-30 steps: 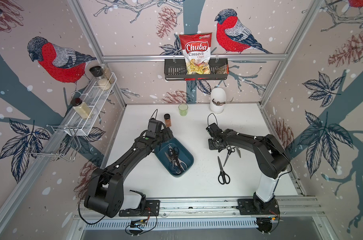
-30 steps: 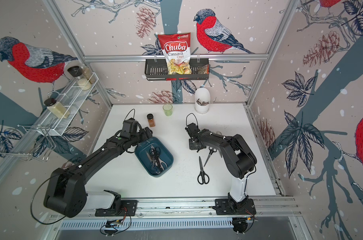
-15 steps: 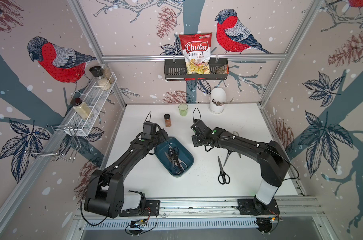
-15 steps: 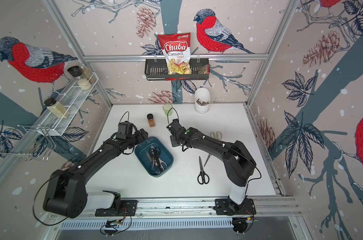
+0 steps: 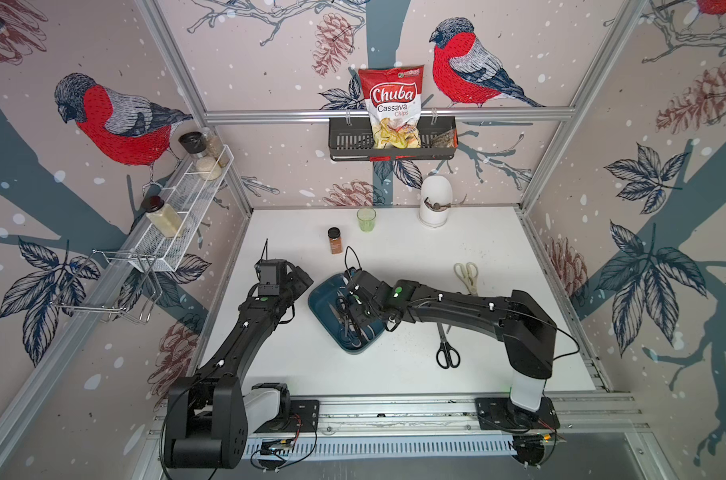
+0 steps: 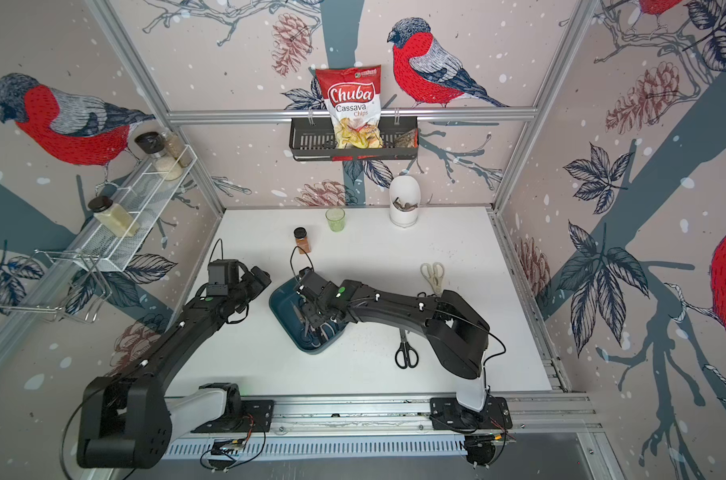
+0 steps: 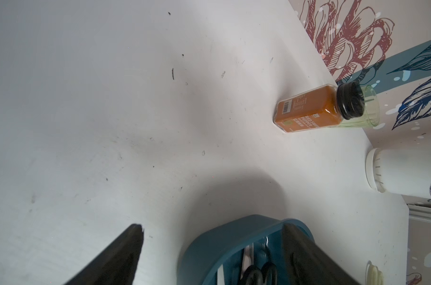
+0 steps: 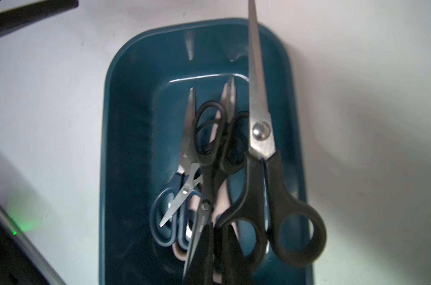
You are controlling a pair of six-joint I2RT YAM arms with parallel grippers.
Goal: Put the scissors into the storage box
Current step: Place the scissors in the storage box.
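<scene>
The right gripper should next lower its black-handled scissors past the rim of the storage box onto the scissors pile, which lies below it inside the storage box, and release them.
The dark teal storage box lies mid-table with several scissors piled in it, among them a dark-blue-handled pair and a pale pink pair. My right gripper hangs over the box, shut on the handle of a large black-handled pair of scissors whose blades point along the box. My left gripper stands open at the box's far left corner. Black-handled scissors and cream kitchen shears lie on the table to the right.
A spice jar, a green cup and a white container stand near the back wall. A black wall basket holds a chips bag. A white wire rack with jars hangs on the left wall.
My right arm has swung left from the table's right side to above the box, carrying the black-handled scissors. My left gripper has drawn back a little to the left.
</scene>
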